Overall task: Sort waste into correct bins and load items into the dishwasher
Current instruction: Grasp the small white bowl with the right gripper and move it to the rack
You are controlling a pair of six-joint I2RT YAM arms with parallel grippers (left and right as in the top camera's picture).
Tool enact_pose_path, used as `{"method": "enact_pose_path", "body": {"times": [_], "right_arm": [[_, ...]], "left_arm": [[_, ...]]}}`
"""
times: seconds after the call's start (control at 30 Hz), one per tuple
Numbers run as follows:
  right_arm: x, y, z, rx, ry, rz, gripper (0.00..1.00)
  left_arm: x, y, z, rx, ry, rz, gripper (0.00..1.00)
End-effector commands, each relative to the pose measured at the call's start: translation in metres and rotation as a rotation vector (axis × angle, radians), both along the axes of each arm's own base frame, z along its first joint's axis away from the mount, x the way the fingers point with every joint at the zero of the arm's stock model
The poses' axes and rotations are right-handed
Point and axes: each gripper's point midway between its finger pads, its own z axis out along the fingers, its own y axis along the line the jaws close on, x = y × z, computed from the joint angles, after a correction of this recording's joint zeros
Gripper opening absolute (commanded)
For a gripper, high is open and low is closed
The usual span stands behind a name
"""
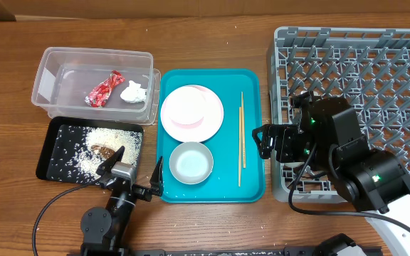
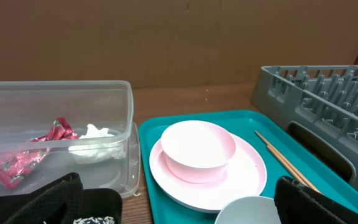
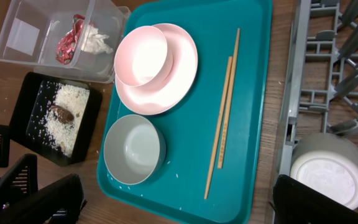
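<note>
The robot's right gripper will next move from the rack down onto the white bowl's rim facing the chopsticks, where the empty tray leaves room for a finger.
The clear tub holds the red wrapper and the white tissue. The black tray holds rice scraps with a brown lump. On the teal tray a pink bowl sits on the pink plate, with a white bowl and two chopsticks. A white cup sits in the grey rack. My left gripper is open and empty between the black tray and the white bowl. My right gripper is open and empty at the rack's left edge.
The rack's left wall rises right beside the teal tray. The tub and black tray stand close together at the left. Stray rice grains lie on the wooden table and on the teal tray. A brown wall stands behind the table.
</note>
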Motion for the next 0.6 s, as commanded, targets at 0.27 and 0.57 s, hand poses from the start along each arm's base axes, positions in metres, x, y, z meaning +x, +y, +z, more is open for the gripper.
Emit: {"method": "enact_pose_path", "body": {"times": [0.27, 0.57], "right_arm": [[-0.004, 0.061, 0.036, 0.266, -0.011, 0.198, 1.00], [-0.022, 0.116, -0.082, -0.068, 0.261, 0.139, 0.97]], "left_arm": [[-0.001, -0.001, 0.000, 0.019, -0.016, -0.010, 1.00], [-0.001, -0.001, 0.000, 0.019, -0.016, -0.010, 1.00]]}}
